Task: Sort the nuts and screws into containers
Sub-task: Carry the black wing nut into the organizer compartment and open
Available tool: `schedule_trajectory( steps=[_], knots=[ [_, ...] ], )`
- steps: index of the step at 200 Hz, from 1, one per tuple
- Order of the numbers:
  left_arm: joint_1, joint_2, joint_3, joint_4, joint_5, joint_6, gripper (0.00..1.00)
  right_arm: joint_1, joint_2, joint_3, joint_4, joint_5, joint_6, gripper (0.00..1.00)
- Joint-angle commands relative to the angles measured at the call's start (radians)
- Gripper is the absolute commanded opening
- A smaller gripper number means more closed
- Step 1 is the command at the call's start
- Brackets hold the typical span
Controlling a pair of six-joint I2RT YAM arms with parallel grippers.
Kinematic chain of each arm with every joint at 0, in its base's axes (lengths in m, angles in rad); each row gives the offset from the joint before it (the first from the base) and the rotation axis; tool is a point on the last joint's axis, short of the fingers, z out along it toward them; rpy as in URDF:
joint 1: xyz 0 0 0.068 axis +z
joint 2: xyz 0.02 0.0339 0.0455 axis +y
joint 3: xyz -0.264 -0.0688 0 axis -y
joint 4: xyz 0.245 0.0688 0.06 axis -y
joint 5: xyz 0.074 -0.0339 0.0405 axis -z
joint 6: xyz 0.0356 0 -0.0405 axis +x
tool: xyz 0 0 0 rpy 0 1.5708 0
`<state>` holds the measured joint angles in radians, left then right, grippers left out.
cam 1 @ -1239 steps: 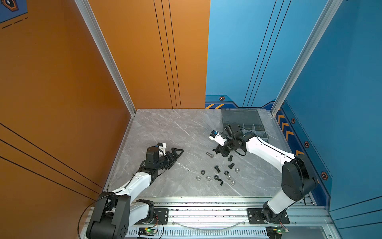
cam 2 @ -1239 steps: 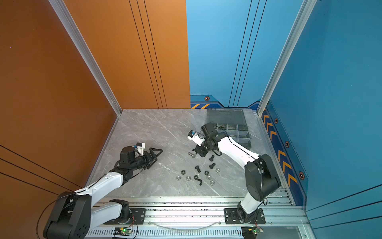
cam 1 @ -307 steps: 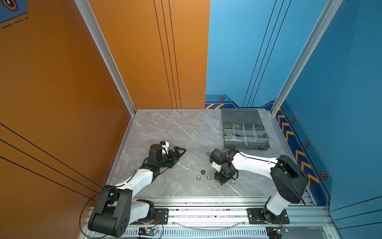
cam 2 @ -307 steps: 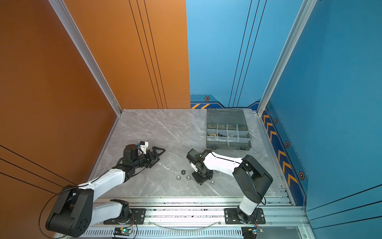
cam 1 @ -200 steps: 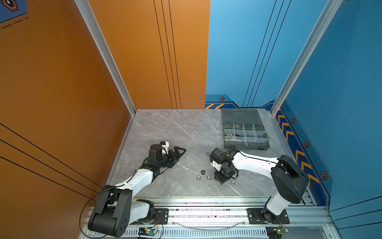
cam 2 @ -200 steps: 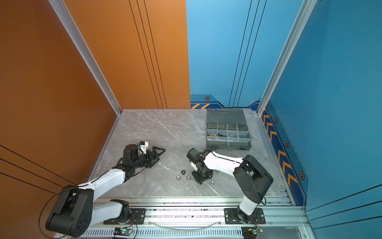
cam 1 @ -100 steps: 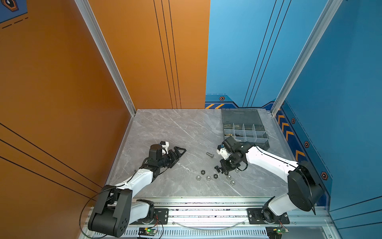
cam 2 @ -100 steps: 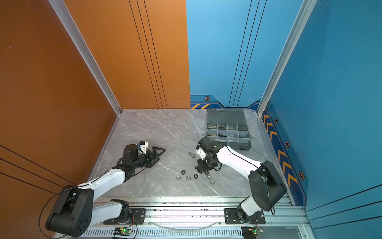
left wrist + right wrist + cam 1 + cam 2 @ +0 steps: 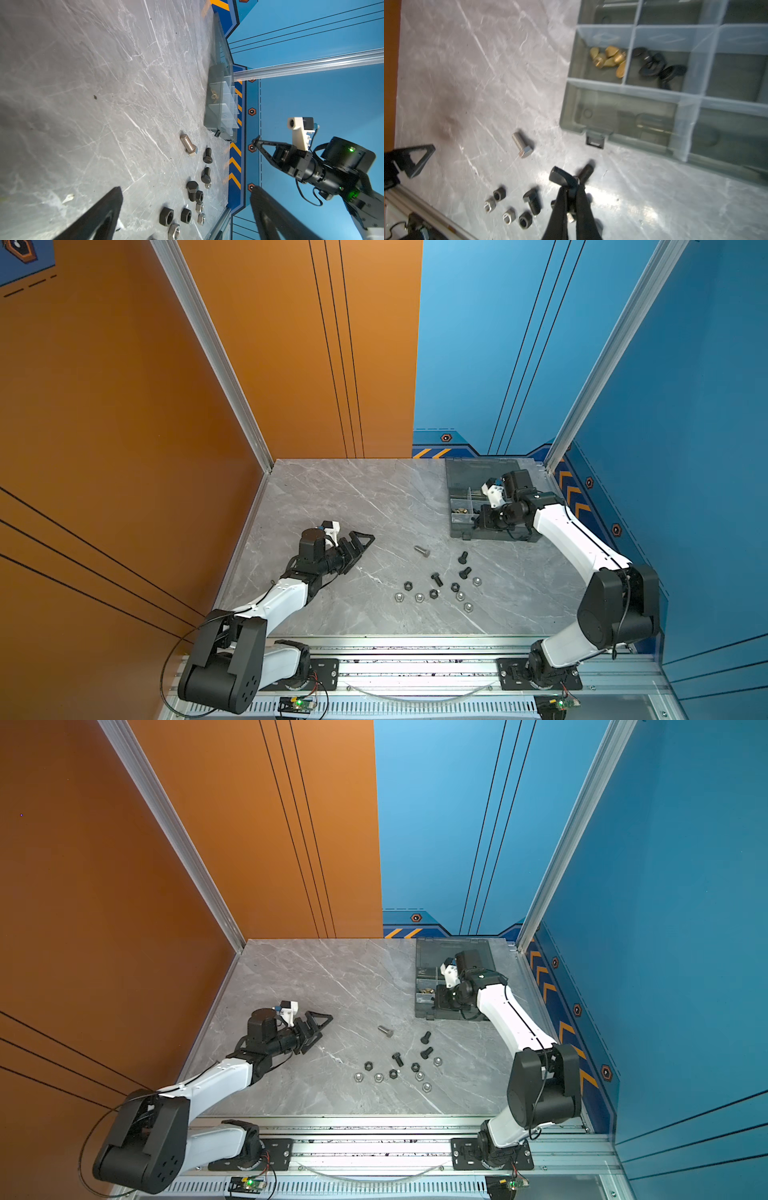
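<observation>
The wing nut in my right gripper should go outward, then down over the section of the box holding black wing nuts. My right gripper should release it there, because matching ones already lie inside.
My right gripper (image 9: 572, 186) is shut on a small black wing nut (image 9: 563, 178), held in the air. In both top views this gripper (image 9: 478, 520) (image 9: 437, 1001) hangs over the near left part of the smoky-grey organiser box (image 9: 459, 527), whose containers are open. One compartment holds brass-coloured pieces (image 9: 609, 58), the one beside it black wing nuts (image 9: 654, 66). On the table lie a silver screw (image 9: 422, 551), three black screws (image 9: 436, 578), and several silver and black nuts (image 9: 419, 597). My left gripper (image 9: 358, 542) (image 9: 186, 188) rests open and empty, left of them.
The box's lid (image 9: 469, 472) lies flat behind it against the blue back wall. An orange wall runs along the left side and a metal rail (image 9: 415, 645) along the front edge. Bare marble (image 9: 332, 497) lies between the left gripper and the box.
My right gripper has lifted off the pile of nuts with the black wing nut and swung back and right to the box. The left arm has not moved.
</observation>
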<state>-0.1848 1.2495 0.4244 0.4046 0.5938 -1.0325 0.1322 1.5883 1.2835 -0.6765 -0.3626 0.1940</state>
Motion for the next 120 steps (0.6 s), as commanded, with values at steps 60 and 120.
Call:
schedule_trajectory(
  steps=[60, 120],
  knots=[
    [-0.008, 0.02, 0.032, 0.036, 0.024, -0.013, 0.98, -0.105, 0.271, 0.23, 0.045, 0.106, 0.052, 0.0],
    [-0.013, 0.012, 0.03, 0.036, 0.014, -0.018, 0.98, -0.103, 0.401, 0.314, 0.019, 0.171, 0.028, 0.0]
  ],
)
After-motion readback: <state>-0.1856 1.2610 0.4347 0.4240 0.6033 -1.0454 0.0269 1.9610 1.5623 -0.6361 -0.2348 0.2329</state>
